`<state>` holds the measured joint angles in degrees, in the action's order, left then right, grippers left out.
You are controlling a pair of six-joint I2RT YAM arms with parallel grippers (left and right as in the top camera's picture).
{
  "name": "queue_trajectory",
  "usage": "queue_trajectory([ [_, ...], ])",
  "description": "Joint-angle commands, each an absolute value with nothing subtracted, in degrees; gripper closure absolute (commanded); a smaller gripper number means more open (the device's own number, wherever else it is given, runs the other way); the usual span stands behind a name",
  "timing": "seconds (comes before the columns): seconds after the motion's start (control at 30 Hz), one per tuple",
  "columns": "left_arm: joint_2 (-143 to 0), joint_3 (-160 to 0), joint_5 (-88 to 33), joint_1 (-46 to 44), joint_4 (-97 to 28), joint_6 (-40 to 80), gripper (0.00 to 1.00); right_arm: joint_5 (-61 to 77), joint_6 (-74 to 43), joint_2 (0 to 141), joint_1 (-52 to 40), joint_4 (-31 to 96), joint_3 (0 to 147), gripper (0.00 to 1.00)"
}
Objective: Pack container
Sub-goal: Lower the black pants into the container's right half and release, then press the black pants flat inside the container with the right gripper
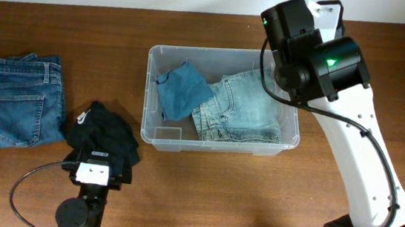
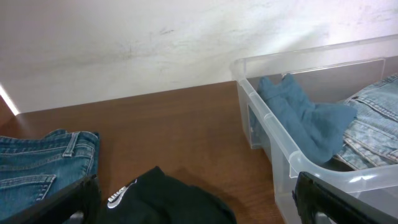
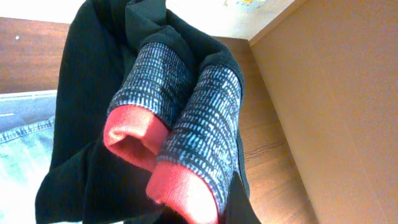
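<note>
The black garment goes down across the light jeans (image 1: pixel 244 110) toward the blue cloth in my right gripper next, and then the gripper opens.
The clear container (image 1: pixel 147 93) stands mid-table and holds a blue cloth (image 1: pixel 182 88) and folded light jeans (image 1: pixel 244 110); its near corner shows in the left wrist view (image 2: pixel 273 134). A black garment with a white logo (image 1: pixel 108 130) lies left of the container. My left gripper (image 1: pixel 99 165) is open above that garment (image 2: pixel 161 199). My right gripper (image 3: pixel 211 208) hangs above the container's right end, shut on a black garment with grey knit cuffs edged in red (image 3: pixel 174 106). Its jaws are hidden behind the cloth.
Folded dark blue jeans (image 1: pixel 17 99) lie at the far left of the table and show in the left wrist view (image 2: pixel 43 158). A wall runs behind the table. Bare wood lies between the jeans and the container.
</note>
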<state>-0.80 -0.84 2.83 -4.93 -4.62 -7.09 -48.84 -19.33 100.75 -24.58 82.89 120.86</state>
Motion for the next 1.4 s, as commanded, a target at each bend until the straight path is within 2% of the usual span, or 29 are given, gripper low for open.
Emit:
queue_trajectory([
  [0.0, -0.4, -0.6, 2.8, -5.2, -4.6, -7.4, 0.01, -48.6, -20.5, 102.9, -24.7, 83.4, 121.2, 0.96],
  [0.47, -0.4, -0.6, 2.8, -5.2, -4.6, -7.4, 0.01, -29.1, -20.5, 108.1, -24.8, 82.3, 120.9, 0.96],
  [0.57, -0.4, -0.6, 2.8, -5.2, -4.6, -7.4, 0.01, -24.2, -23.7, 108.1, -24.8, 81.5, 120.9, 0.96],
  [0.87, -0.4, -0.6, 2.8, -5.2, -4.6, -7.4, 0.01, -19.6, -35.3, 110.2, -27.8, 81.1, 120.9, 0.96],
  [1.37, -0.4, -0.6, 2.8, -5.2, -4.6, -7.4, 0.01, -13.0, -38.5, 121.1, -30.9, 74.5, 120.8, 0.96],
])
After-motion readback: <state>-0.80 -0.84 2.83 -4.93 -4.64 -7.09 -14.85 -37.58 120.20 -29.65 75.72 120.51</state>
